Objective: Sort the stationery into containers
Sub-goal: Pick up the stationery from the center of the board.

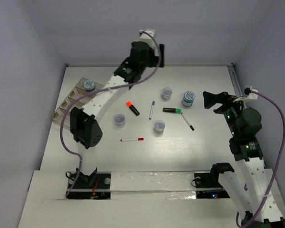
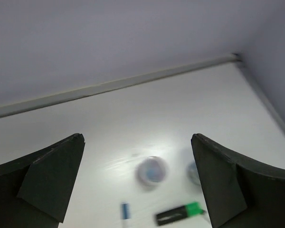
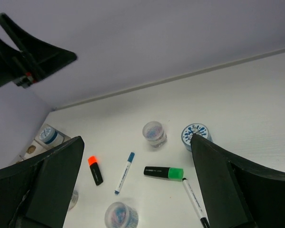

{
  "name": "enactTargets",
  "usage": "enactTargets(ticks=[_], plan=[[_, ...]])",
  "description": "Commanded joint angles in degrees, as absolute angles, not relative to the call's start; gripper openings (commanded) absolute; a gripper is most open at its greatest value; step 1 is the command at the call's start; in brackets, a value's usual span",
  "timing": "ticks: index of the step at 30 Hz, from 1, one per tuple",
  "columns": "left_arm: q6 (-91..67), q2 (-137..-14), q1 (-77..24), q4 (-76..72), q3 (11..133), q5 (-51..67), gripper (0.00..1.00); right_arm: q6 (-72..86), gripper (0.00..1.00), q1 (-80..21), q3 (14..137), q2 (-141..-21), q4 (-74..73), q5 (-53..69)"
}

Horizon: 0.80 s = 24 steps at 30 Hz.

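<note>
My left gripper swings to the right in the top view next, tilting downward to lower over the loose blue-topped jar [image 1: 188, 99], since its match sits in the tray.
My left gripper [image 1: 145, 54] is raised high over the table's back, open and empty [image 2: 137, 180]. Below it the left wrist view shows a blurred clear jar [image 2: 152, 171], the green/black highlighter [image 2: 179, 213] and a blue pen cap [image 2: 126, 210]. My right gripper [image 1: 213, 100] is open and empty [image 3: 135, 183], hovering right of the blue-topped jar [image 1: 188, 99]. On the table lie the orange highlighter [image 1: 132, 108], green highlighter [image 1: 172, 110], blue-capped pen [image 1: 151, 109], black-capped pen [image 1: 187, 121], red-capped pen [image 1: 132, 139] and clear jars [image 1: 166, 93], [image 1: 119, 120], [image 1: 159, 126].
The clear organiser tray [image 1: 66, 105] stands at the far left with one blue-topped jar [image 1: 89, 85] in a rear compartment; it also shows in the right wrist view [image 3: 42, 137]. Walls close the back and both sides. The left arm [image 1: 107, 95] arches over the tray's right side.
</note>
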<state>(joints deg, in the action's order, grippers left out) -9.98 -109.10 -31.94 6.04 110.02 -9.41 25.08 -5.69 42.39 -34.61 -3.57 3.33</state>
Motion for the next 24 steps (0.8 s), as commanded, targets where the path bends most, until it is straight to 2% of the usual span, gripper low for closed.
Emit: enactTargets(ticks=[1,8,13,24], plan=[[-10.6,-114.9,-39.2,7.7,115.5,-5.5,0.97,24.8,1.0,-6.1,45.3,-30.5,-4.1,-1.5],[-9.9,-126.7,-49.1,5.8,124.4,-5.5,0.99,25.1,1.0,-6.1,50.0,-25.9,-9.3,-1.4],[-9.8,-133.7,-51.1,7.5,132.2,-5.8,0.99,24.3,1.0,-6.1,53.6,-25.0,-13.7,-1.1],[-9.1,-143.1,-52.1,6.9,136.0,-8.4,0.99,25.5,1.0,-6.1,53.4,-22.8,-16.4,1.8]])
